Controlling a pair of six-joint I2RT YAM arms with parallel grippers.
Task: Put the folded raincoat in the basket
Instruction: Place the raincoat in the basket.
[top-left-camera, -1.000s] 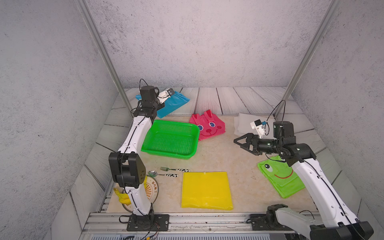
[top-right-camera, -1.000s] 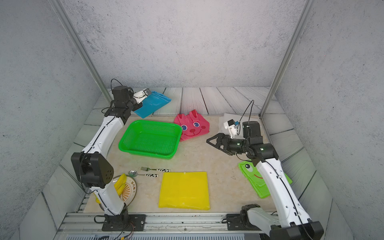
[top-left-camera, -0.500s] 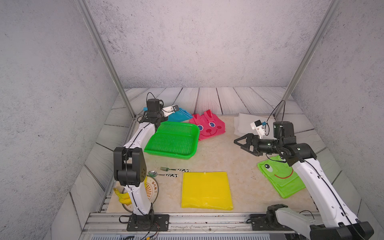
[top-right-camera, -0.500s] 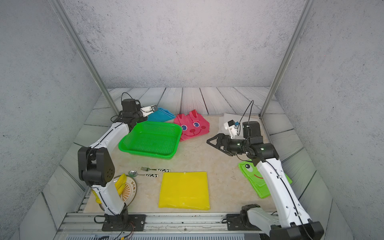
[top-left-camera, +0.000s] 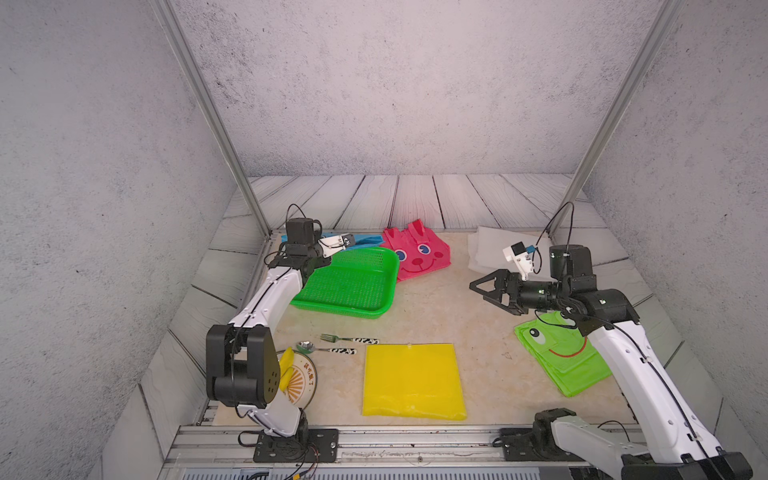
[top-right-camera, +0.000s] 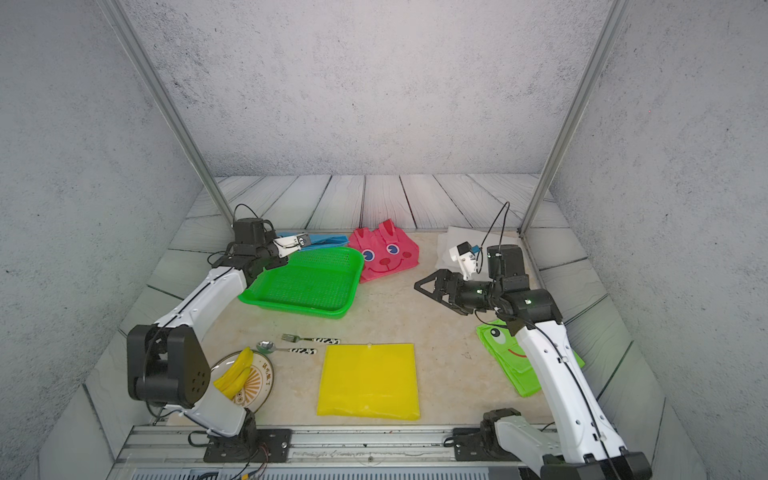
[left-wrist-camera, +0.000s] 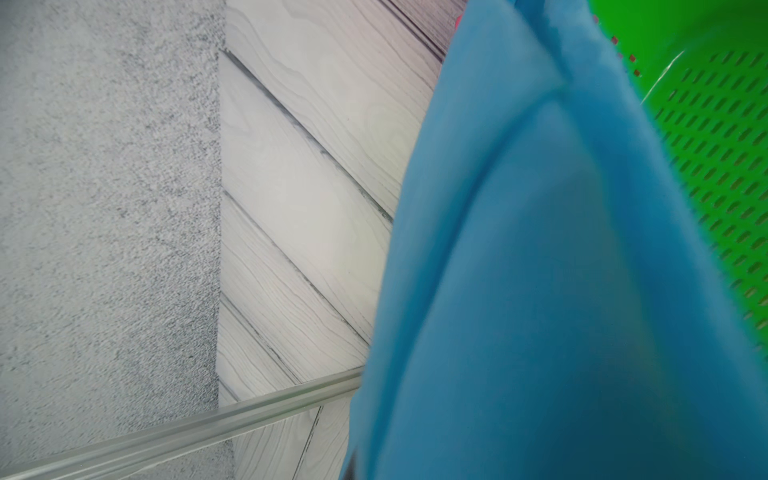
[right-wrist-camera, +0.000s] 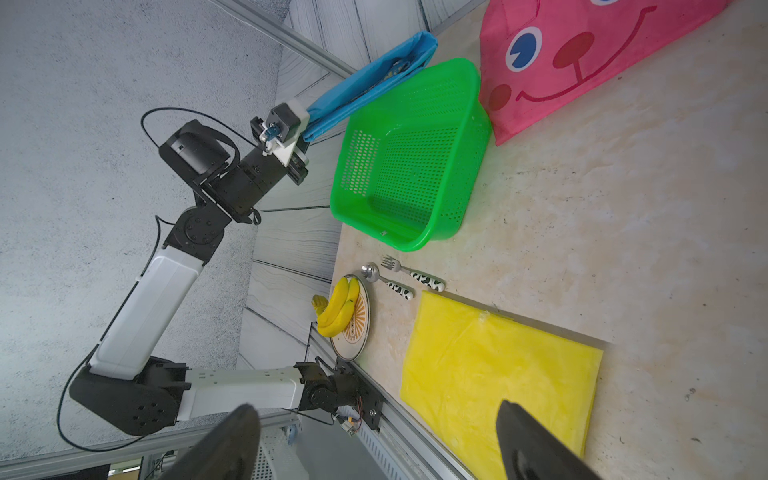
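I should next move my left gripper back and down to release over the basket's bottom, below it and nearer my base, since the raincoat is along the basket's back rim.
A folded blue raincoat (top-left-camera: 365, 240) (top-right-camera: 328, 239) hangs from my left gripper (top-left-camera: 326, 255), which is shut on one end of it. It stretches along the back rim of the bright green mesh basket (top-left-camera: 340, 309) (top-right-camera: 291, 307). In the right wrist view the blue raincoat (right-wrist-camera: 374, 83) runs from the left gripper (right-wrist-camera: 306, 135) past the basket (right-wrist-camera: 419, 245) corner. It covers about half of the left wrist view (left-wrist-camera: 540, 291) and hides the jaws there. My right gripper (top-left-camera: 484, 286) (top-right-camera: 428, 286) (right-wrist-camera: 374, 440) hovers open and empty right of the basket.
A pink rabbit-faced raincoat (top-left-camera: 417, 253) lies by the basket's right back corner. A white one (top-left-camera: 490, 249) lies at the back right, a frog-faced green one (top-left-camera: 561, 357) under the right arm, a yellow one (top-left-camera: 413, 380) in front. Fork (top-left-camera: 349, 338), spoon (top-left-camera: 326, 348) and banana plate (top-left-camera: 301, 376) sit front left.
The left arm has moved toward the front and down with the blue raincoat, from the back left corner to the basket's back rim. The right arm has not moved.
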